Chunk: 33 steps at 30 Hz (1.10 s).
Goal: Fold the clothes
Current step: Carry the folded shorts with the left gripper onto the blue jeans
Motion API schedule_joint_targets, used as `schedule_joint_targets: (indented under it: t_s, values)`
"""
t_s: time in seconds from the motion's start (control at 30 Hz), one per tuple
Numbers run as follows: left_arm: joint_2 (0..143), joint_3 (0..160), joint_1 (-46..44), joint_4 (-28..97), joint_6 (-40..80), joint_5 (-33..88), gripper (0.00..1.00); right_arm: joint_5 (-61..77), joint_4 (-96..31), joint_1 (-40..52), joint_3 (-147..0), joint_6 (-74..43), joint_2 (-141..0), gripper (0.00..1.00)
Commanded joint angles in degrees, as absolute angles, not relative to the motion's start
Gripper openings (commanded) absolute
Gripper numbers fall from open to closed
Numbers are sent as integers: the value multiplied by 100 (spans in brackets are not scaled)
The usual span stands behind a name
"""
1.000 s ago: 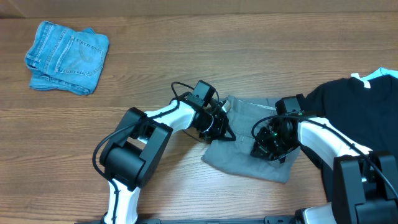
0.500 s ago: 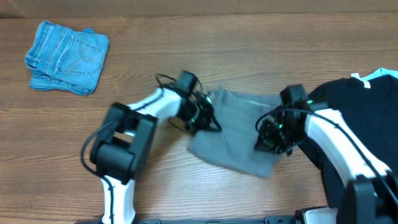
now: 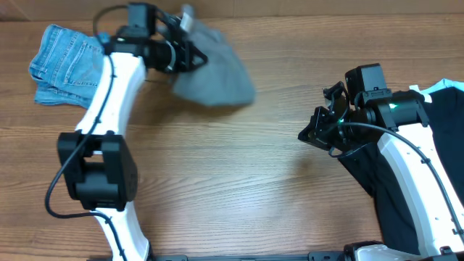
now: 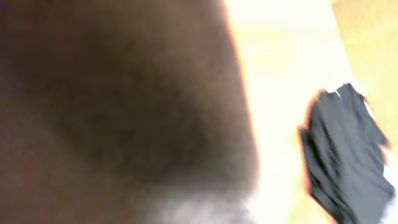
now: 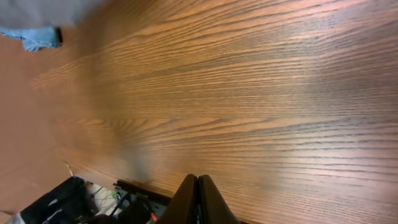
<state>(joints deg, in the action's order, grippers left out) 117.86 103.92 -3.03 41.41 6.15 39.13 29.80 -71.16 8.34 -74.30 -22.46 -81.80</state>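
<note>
My left gripper next goes left in the overhead view, then down, over the denim garment [image 3: 67, 69] and releases the shorts, as folded clothing lies there.
The grey-olive shorts [image 3: 216, 75] hang, blurred by motion, from my left gripper [image 3: 187, 56] at the far left of the table, next to the denim garment. The left gripper is shut on the shorts' edge. In the left wrist view the dark blurred shorts fabric [image 4: 118, 106] fills most of the frame and hides the fingers. My right gripper [image 3: 313, 135] is at the right of the table beside the black T-shirt. Its fingers [image 5: 198, 190] are pressed together and hold nothing. A grey corner of the shorts [image 5: 50, 9] shows at the top left of the right wrist view.
A folded light-blue denim garment [image 3: 76, 65] lies at the far left corner and also shows in the right wrist view [image 5: 34, 37]. A black T-shirt [image 3: 435, 123] lies at the right edge and shows in the left wrist view [image 4: 348, 149]. Bare wooden table [image 3: 239, 181] lies between the arms.
My left gripper has swept the shorts from the table's middle right to the far left, beside the denim. My right gripper has let go of the shorts, shut, and lifted back to the right.
</note>
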Motion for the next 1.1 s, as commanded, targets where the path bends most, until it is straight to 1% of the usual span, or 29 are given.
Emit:
schedule_joint_targets:
  t_s: [0.0,0.23,0.53,0.83,0.93,1.07]
  values:
    - [11574,10606,145,3638,421,3649,4,3081,-7113,851,-7579,-2276,-8121,5]
    - [11581,10639,1162,2550,797,3544,4,3166,-7214,851,-7579,-2423,-8121,5]
    - [11581,10801,2078,1702,836,3559,4,3203,-7244,851,-7579,-2576,-8121,4]
    - [11583,10864,2515,891,926,3544,4,3361,-7286,862,-7579,-2574,-8121,4]
    - [11585,10890,2528,454,1079,3548,4,3409,-7303,864,-7579,-2576,-8121,4]
    - [11594,10969,2526,222,1017,3315,4,3531,-7319,867,-7579,-2576,-8121,4]
